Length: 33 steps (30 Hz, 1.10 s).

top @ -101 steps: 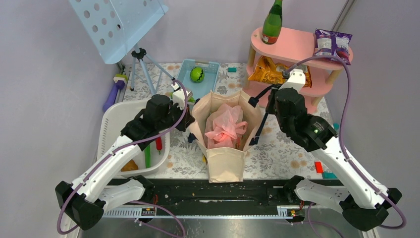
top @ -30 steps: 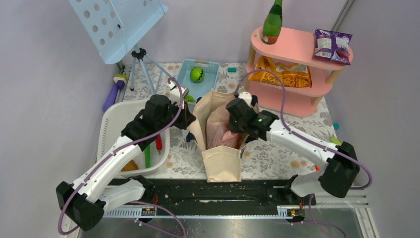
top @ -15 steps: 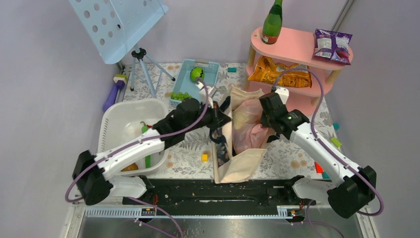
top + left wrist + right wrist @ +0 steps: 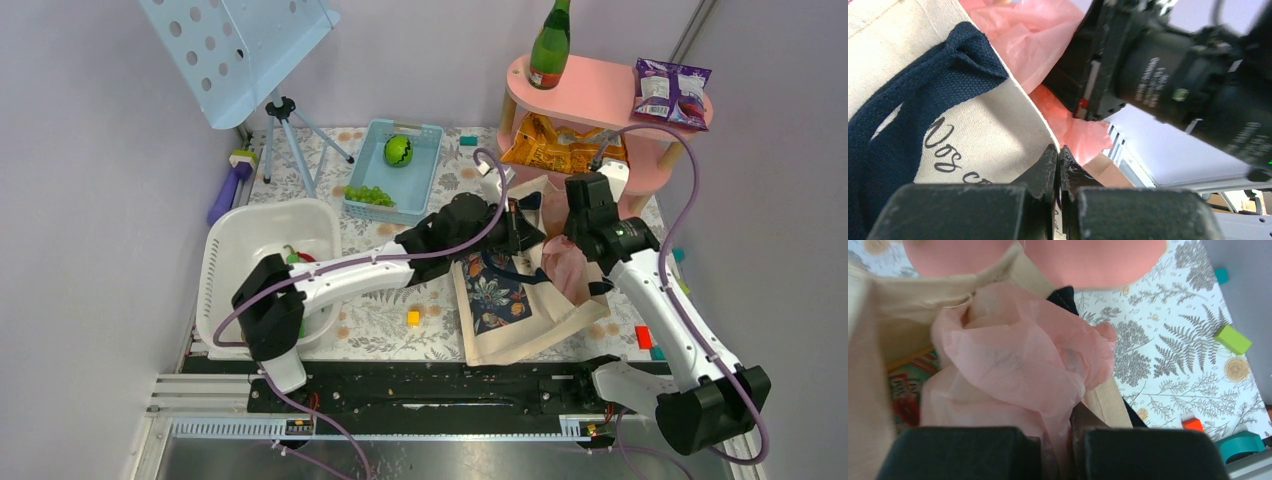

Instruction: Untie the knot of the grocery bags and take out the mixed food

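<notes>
My right gripper should lift the pink bag (image 4: 565, 262), carry it to the left in the top view, lower it and let it go, because the tabletop by the basin is open there.
The beige canvas tote (image 4: 530, 322) lies tipped on the table right of centre, its floral panel facing up. My left gripper (image 4: 516, 226) reaches across to its top rim. In the left wrist view the jaws (image 4: 1058, 152) are shut on the tote's rim (image 4: 998, 125), beside the dark handle (image 4: 893, 125) and script lettering. The thin pink bag (image 4: 565, 262) bulges out of the tote's mouth. My right gripper (image 4: 1068, 432) is shut on a fold of the pink bag (image 4: 1013, 360). A colourful packet (image 4: 905, 385) shows inside the tote. The rest of the mixed food is hidden.
A white basin (image 4: 262, 232) stands at the left. Behind centre is a blue tray (image 4: 420, 135) holding a green ball and grapes. The pink shelf (image 4: 600, 95) at back right carries a green bottle, orange crisp packets and a purple packet. Small blocks (image 4: 413, 318) lie scattered.
The left arm has swung right across the table with the tote's rim. The tote has gone from standing to lying with its floral side up. The right gripper has shifted right with the pink bag.
</notes>
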Tool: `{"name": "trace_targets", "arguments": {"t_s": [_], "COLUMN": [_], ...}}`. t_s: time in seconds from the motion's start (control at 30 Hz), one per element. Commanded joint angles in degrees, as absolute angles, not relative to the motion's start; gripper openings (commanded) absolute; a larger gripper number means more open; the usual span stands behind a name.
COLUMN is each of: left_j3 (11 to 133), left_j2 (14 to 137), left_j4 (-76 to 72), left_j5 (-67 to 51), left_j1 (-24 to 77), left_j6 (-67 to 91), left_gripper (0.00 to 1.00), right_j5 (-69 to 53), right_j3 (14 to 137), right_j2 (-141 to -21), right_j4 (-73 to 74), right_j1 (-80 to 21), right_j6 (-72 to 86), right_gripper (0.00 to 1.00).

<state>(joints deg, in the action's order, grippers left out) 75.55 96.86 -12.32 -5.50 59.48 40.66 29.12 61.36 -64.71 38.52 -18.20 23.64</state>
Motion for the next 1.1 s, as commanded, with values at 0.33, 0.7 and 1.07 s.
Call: {"name": "trace_targets", "arguments": {"t_s": [0.33, 0.7, 1.07], "left_j3": [73.6, 69.0, 72.3], "left_j2": [90.0, 74.3, 57.0], "left_j4": [-13.7, 5.3, 22.1], "left_j5": [-5.8, -16.3, -11.9], "left_j1": [54.2, 43.7, 30.3], "left_j6": [37.5, 27.7, 11.0], "left_gripper": [0.00, 0.99, 0.99], "right_j5": [15.1, -7.4, -11.6], "right_j3": [72.6, 90.5, 109.6], "right_j2": [-51.2, -53.5, -68.3], "right_j4": [37.6, 33.7, 33.3], "right_j1": [-17.1, -17.1, -32.1], "right_j6": [18.7, 17.8, 16.7], "right_gripper": [0.00, 0.00, 0.00]}}
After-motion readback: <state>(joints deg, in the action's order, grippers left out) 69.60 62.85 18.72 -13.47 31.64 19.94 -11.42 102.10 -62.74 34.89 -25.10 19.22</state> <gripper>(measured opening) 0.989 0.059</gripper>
